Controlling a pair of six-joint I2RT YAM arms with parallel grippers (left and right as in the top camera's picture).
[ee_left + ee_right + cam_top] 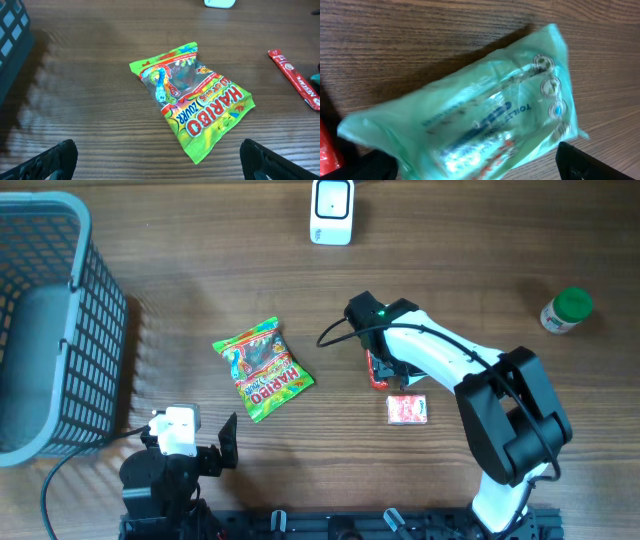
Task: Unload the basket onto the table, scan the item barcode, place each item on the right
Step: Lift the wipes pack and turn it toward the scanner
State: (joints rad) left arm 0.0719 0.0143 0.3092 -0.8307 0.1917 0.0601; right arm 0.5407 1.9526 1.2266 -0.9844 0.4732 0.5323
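Observation:
The green packet's near end is just below, between my right gripper's fingers. My right gripper needs to move down slightly next and close its fingers across the green packet's near end (467, 159).
A translucent green packet (470, 110) with printed text lies flat on the wooden table, filling the right wrist view. My right gripper (480, 167) stands open just over it, one dark finger on each side of its near end, neither pressing it. In the overhead view this gripper (385, 365) hides the packet. The white barcode scanner (332, 210) stands at the table's far edge. My left gripper (160, 167) is open and empty near the front edge (195, 448), just short of a green Haribo bag (192, 102).
A red stick sachet (377, 372) lies right beside the right gripper, and a pink packet (407, 409) lies nearer the front. A green-capped bottle (566, 310) stands at the right. A grey mesh basket (95, 330) fills the left side.

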